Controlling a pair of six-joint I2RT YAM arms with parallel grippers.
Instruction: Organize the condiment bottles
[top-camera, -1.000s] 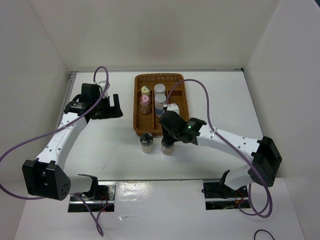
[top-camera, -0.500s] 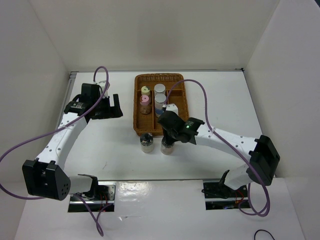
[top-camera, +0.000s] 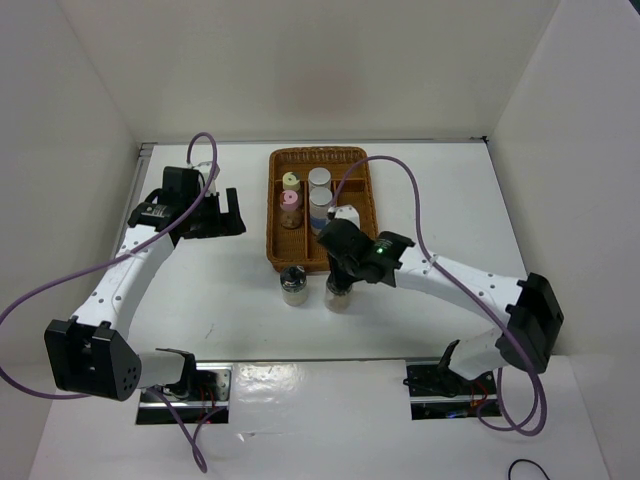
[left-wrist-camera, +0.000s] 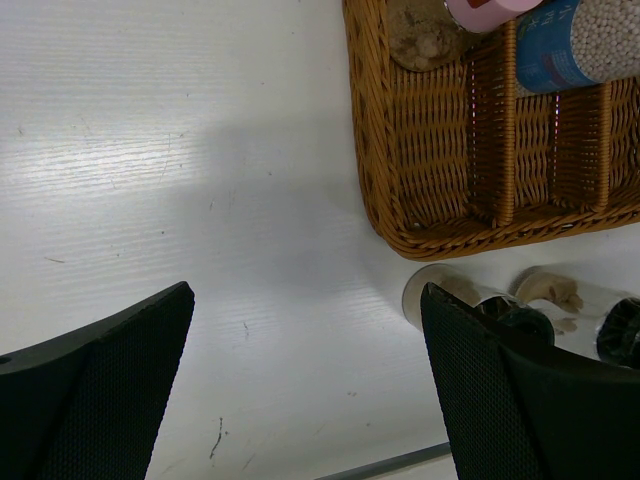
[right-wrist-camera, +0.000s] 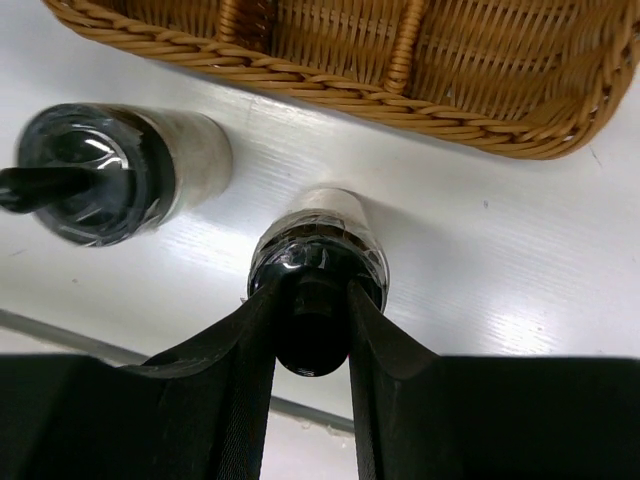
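The slot beside the grey-capped jars is empty. My right gripper needs to move up, carry the jar outward, lower it into that slot and let it go.
Two black-capped jars stand on the table just in front of the wicker tray (top-camera: 272, 212): the left one (top-camera: 293, 284) is free. My right gripper (top-camera: 338, 272) is shut on the knob of the right one (top-camera: 339, 296); in the right wrist view the fingers (right-wrist-camera: 250, 340) clamp its black top (right-wrist-camera: 330, 262). I cannot tell whether it is lifted. The yellow-capped (top-camera: 290, 180), pink-capped (top-camera: 289, 201) and two grey-capped blue-label jars (top-camera: 319, 177) (top-camera: 320, 199) stand in the tray. My left gripper (top-camera: 228, 212) is open and empty, left of the tray.
The tray's near right compartment holds nothing. The free black-capped jar (right-wrist-camera: 110, 170) stands close to the left of the held one. The table's front edge lies just in front of both jars. White walls enclose the table on three sides.
My right gripper and the black-capped jar in it have shifted slightly to the right. The left arm has not moved.
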